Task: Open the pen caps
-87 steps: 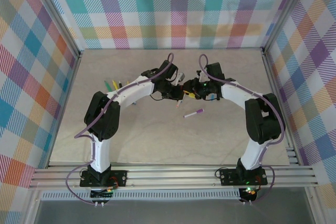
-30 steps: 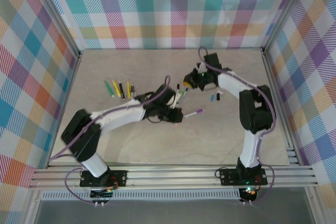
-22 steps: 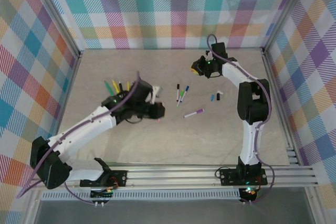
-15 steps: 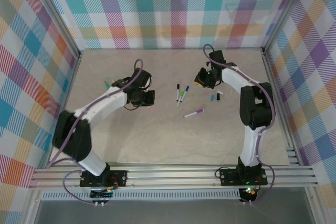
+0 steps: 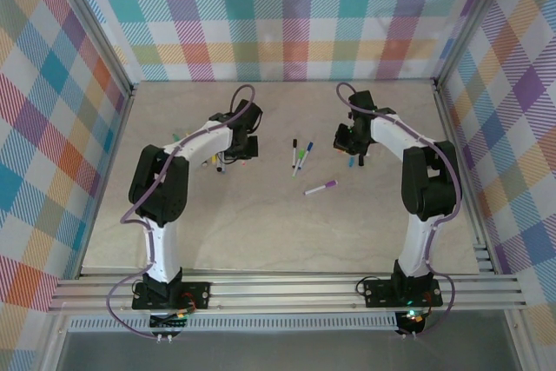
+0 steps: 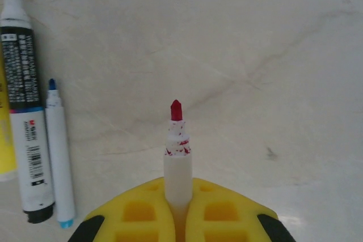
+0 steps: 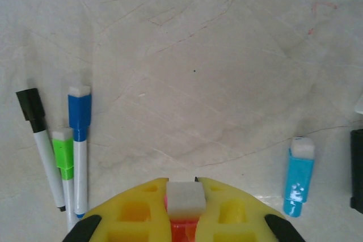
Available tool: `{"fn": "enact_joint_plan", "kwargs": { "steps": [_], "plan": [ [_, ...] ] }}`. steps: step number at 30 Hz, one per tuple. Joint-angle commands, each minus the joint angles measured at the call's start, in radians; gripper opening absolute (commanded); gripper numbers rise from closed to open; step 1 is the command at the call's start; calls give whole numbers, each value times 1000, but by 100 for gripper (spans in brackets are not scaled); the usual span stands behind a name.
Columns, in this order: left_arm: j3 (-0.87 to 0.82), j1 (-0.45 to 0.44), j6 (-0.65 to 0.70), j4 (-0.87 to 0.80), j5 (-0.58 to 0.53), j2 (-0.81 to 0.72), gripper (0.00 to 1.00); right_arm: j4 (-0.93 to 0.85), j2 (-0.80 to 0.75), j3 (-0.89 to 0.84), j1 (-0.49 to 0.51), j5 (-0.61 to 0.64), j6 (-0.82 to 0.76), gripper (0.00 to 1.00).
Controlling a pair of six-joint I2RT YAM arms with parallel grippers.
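Note:
Next, my right gripper lowers the red pen cap and lets go of it beside the loose light-blue cap (image 7: 299, 175).
My left gripper (image 6: 178, 199) is shut on a white pen (image 6: 177, 157) whose bare red tip points away over the table, with no cap on it. In the top view this gripper (image 5: 237, 150) hangs at the right end of a row of pens (image 5: 187, 140) at the back left. My right gripper (image 7: 182, 203) is shut on a red pen cap (image 7: 185, 198) with a white end. It hovers (image 5: 349, 140) beside a loose light-blue cap (image 7: 299, 175). Three capped pens, black (image 7: 42, 145), green (image 7: 64, 160) and blue (image 7: 79, 134), lie to its left.
A black-tipped marker (image 6: 22, 106), an uncapped blue-tipped pen (image 6: 58, 157) and a yellow highlighter (image 6: 4, 140) lie left of my left gripper. A purple-capped pen (image 5: 320, 187) lies alone mid-table. A dark object (image 7: 357, 168) sits at the right edge. Metal frame rails border the table.
The left arm has swung from mid-table out to the left and then back to the row of pens. The right arm has moved right from mid-table to the loose caps.

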Motion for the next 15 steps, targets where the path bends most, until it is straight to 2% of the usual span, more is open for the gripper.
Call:
{"fn": "enact_joint_plan", "kwargs": {
  "steps": [1,5,9,15],
  "plan": [
    [36,33,39,-60,-58,35,0,-39,26,13,0,46,-40,0],
    [62,51,60,-85,-64,78,0,-55,50,23,0,69,-51,0],
    [82,54,62,-90,-82,105,16,-62,67,25,0,97,-50,1],
    [116,54,61,-104,-94,111,24,-101,84,38,0,175,-44,6]
  ]
}}
